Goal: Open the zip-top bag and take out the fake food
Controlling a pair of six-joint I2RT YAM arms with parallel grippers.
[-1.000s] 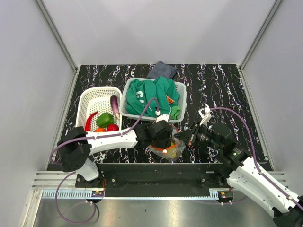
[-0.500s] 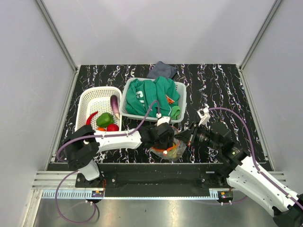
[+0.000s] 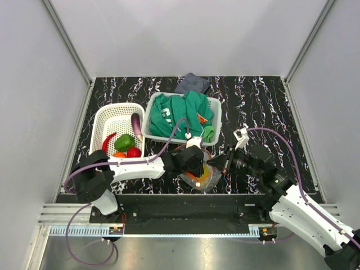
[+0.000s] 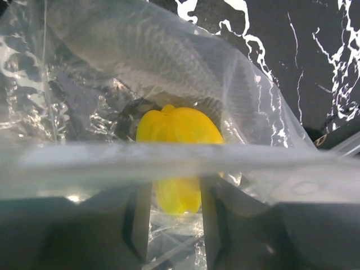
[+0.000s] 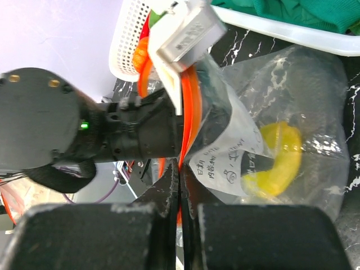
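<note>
The basket left of my left gripper in the top view holds other food. I should next lift my left gripper from the bag, move it over there and let go beside the red chili.
The zip-top bag (image 3: 203,176) lies at the table's near edge between the two arms, its mouth held apart. My right gripper (image 5: 180,179) is shut on the bag's orange-red zip strip (image 5: 190,112). One yellow piece of fake food (image 5: 278,163) sits inside the clear bag (image 5: 306,84). My left gripper (image 4: 175,225) reaches in through the mouth. Its fingers (image 4: 138,219) press both sides of the yellow piece (image 4: 179,126). In the top view my left gripper (image 3: 197,169) is half hidden by plastic, and my right gripper (image 3: 221,163) sits just right of the bag.
A white perforated basket (image 3: 107,119) at the left holds a red chili (image 3: 108,143), a green pepper (image 3: 124,141), a purple piece (image 3: 136,126), a red fruit (image 3: 134,152) and an orange one (image 3: 118,154). A tray with green cloth (image 3: 183,115) stands behind the bag.
My left gripper has pushed deeper into the bag, and its jaws have narrowed onto the yellow piece. The right gripper keeps its hold on the zip strip.
</note>
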